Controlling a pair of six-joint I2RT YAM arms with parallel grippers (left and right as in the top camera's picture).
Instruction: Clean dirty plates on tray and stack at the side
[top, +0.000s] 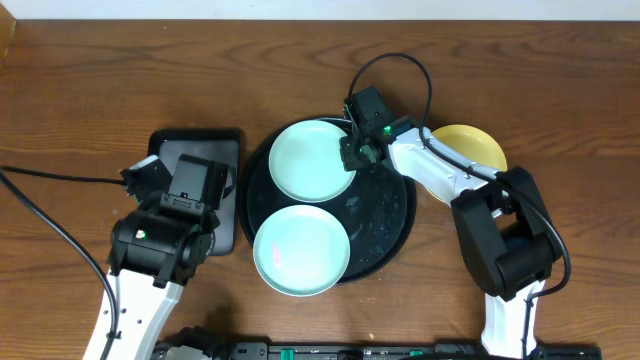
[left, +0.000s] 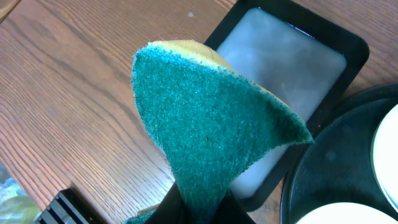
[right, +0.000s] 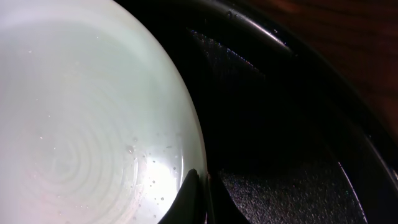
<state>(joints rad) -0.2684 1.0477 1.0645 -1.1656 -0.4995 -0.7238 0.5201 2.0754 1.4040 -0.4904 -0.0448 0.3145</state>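
Note:
I should raise my right gripper, carry its plate onto the pale yellow plate (top: 470, 148) and release it, as that lies to the gripper's right in the overhead view.
Two mint-aqua plates lie on the round black tray (top: 390, 215): one at the back (top: 310, 160), one at the front (top: 300, 250) with a faint reddish smear. The pale yellow plate (top: 472, 148) lies on the table to the tray's right. My right gripper (top: 352, 152) is shut on the back plate's right rim; in the right wrist view the fingers (right: 200, 186) pinch the rim of the plate (right: 81, 118) over the tray (right: 280, 155). My left gripper (left: 205, 208) is shut on a green sponge (left: 211, 118), held above the table left of the tray.
A smaller rectangular black tray with a grey inside (top: 225, 160) stands left of the round tray, partly under my left arm; it shows in the left wrist view (left: 286, 68). Cables run along the left and behind the right arm. Water droplets speckle the round tray.

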